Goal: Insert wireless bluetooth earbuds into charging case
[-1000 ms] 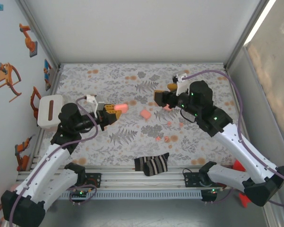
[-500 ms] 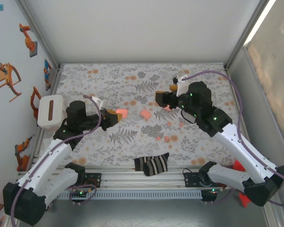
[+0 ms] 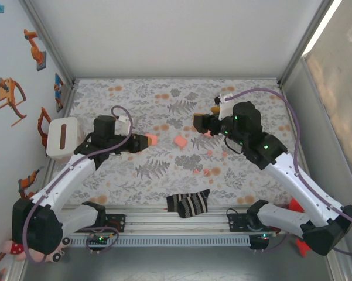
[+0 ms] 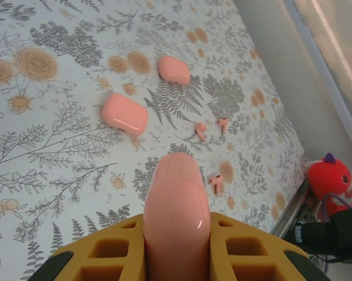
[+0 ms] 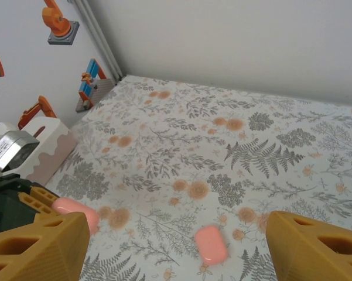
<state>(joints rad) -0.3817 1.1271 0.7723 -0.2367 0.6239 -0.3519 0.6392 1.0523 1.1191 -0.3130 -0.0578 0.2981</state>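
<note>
The held salmon-pink case will next go down in my left gripper onto bare flowered cloth beside the second case and be released there, since that clear patch is below.
My left gripper is shut on a salmon-pink charging case, which stands out past its yellow pads above the flowered cloth. A second case lies on the cloth just right of it, also seen as a case between my right gripper's spread fingers. A third case lies farther off, under my right gripper, which hovers open and holds nothing. Small coral earbuds lie loose on the cloth; in the top view, earbuds sit in front of the right gripper.
A white box stands at the cloth's left edge. A striped sock lies on the near rail. A red plush toy sits beyond the cloth's near right corner. Walls close in the back and sides.
My left arm has swung farther over the table and turned its wrist, keeping the held case at about the same spot. The right arm has not moved.
</note>
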